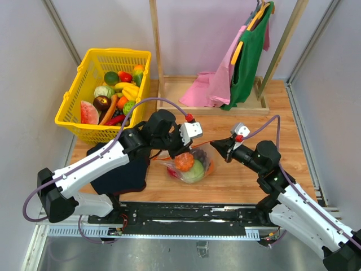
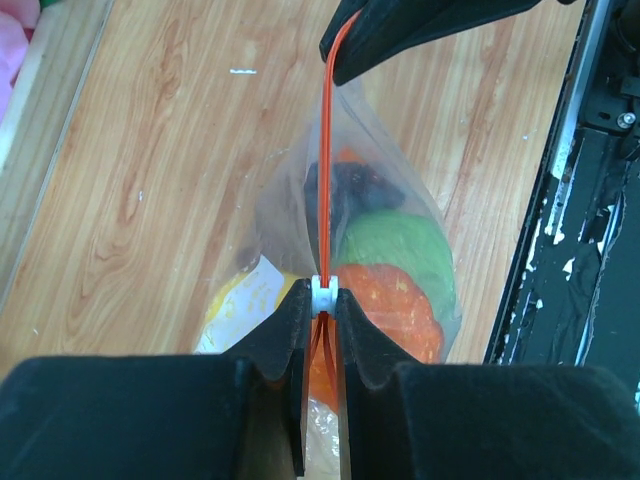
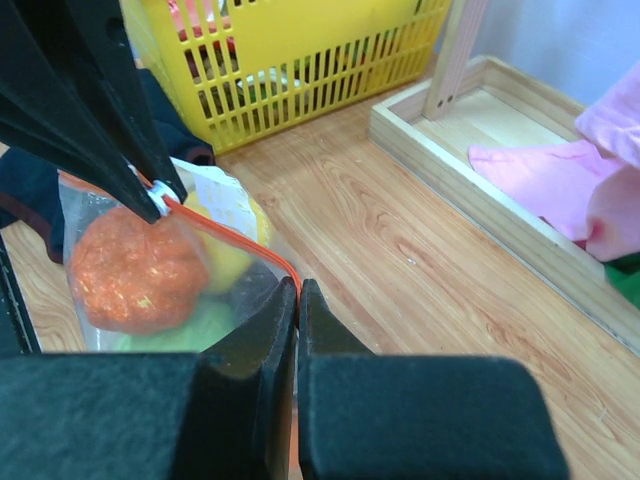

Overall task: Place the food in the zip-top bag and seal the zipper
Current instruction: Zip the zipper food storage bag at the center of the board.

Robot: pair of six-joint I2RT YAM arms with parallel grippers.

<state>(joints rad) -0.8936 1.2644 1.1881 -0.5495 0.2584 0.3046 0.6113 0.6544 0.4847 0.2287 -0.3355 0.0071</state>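
Note:
My left gripper is going to pull the slider next, to the left in the top view to the zipper's open end and then outward, and let go of it, because the zipper's parts gape there.
The clear zip-top bag lies on the wooden table between the arms. It holds food: an orange, a green piece, something dark purple and a yellow piece. The red-orange zipper is stretched taut between both grippers. My left gripper is shut on the white slider of the zipper. My right gripper is shut on the other end of the zipper strip, at the bag's corner. In the top view the left gripper and the right gripper face each other across the bag.
A yellow basket with more toy fruit and vegetables stands at the back left. A wooden tray with a rack holds pink and green cloths at the back. A dark cloth lies under the left arm.

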